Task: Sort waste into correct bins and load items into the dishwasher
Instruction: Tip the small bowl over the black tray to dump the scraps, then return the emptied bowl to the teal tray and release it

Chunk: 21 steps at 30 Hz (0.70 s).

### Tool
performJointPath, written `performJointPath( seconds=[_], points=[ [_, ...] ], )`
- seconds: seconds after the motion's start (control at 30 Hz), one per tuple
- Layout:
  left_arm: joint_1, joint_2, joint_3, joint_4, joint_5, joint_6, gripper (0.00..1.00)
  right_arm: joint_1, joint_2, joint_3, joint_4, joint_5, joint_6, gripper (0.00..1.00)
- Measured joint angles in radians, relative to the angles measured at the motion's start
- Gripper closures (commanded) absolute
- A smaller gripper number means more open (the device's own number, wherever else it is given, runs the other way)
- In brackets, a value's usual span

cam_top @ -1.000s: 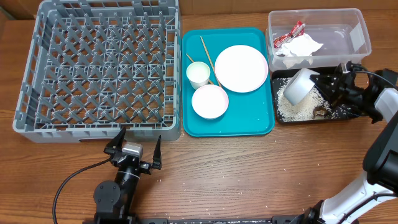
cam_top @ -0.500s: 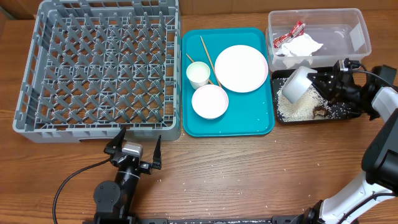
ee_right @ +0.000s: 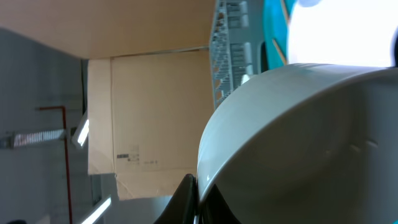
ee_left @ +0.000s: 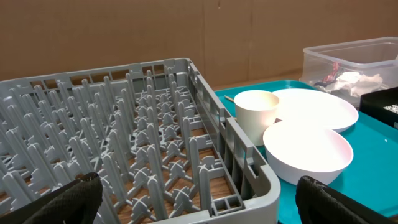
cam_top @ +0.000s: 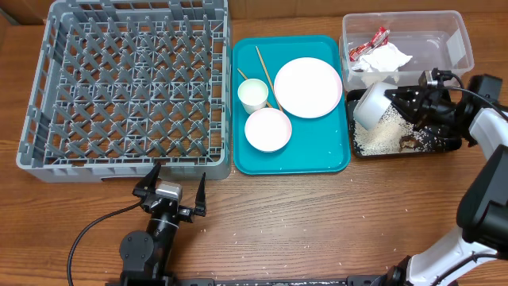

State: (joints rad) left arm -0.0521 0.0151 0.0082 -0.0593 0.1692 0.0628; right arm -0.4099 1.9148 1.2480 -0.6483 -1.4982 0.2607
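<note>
The right gripper swings the bowl over the teal tray's bare near corner next, since the rice lies in the black tray (cam_top: 448, 144). It then turns the bowl upright, lowers it and releases it.
My right gripper (cam_top: 403, 105) is shut on the rim of a white bowl (cam_top: 373, 106) and holds it tilted on its side above the black tray (cam_top: 448, 144), which holds spilled rice (cam_top: 379, 135) and a small brown lump (cam_top: 409, 142). The bowl fills the right wrist view (ee_right: 311, 137). The clear tub (cam_top: 456, 48) holds a red-and-white wrapper (cam_top: 370, 42) and a white napkin (cam_top: 383, 60). The teal tray (cam_top: 333, 159) carries a plate (cam_top: 307, 87), a bowl (cam_top: 267, 129), a cup (cam_top: 253, 95) and chopsticks (cam_top: 263, 63). My left gripper (cam_top: 170, 187) is open, in front of the grey rack (cam_top: 127, 87).
Loose rice grains lie scattered on the wooden table in front of the teal tray. In the left wrist view the rack's near corner (ee_left: 249, 186) is close ahead, with the cup (ee_left: 256, 113) and bowl (ee_left: 308, 152) to its right.
My right gripper has lifted the tilted bowl and carried it a little left and toward the tub. The left arm has not moved.
</note>
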Motion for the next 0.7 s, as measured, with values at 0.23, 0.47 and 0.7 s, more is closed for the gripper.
performJointPath(
  seconds=[0.23,0.47,0.7],
  points=[
    [0.0,0.0,0.0,0.0,0.0,0.0,0.0,-0.015,-0.015,0.0,0.093,-0.034,0.077,0.96],
    [0.0,0.0,0.0,0.0,0.0,0.0,0.0,0.014,-0.015,0.0,0.088,-0.038,0.114,0.96],
    [0.0,0.0,0.0,0.0,0.0,0.0,0.0,0.185,-0.047,-0.001,0.029,0.112,0.126,0.96]
  ],
)
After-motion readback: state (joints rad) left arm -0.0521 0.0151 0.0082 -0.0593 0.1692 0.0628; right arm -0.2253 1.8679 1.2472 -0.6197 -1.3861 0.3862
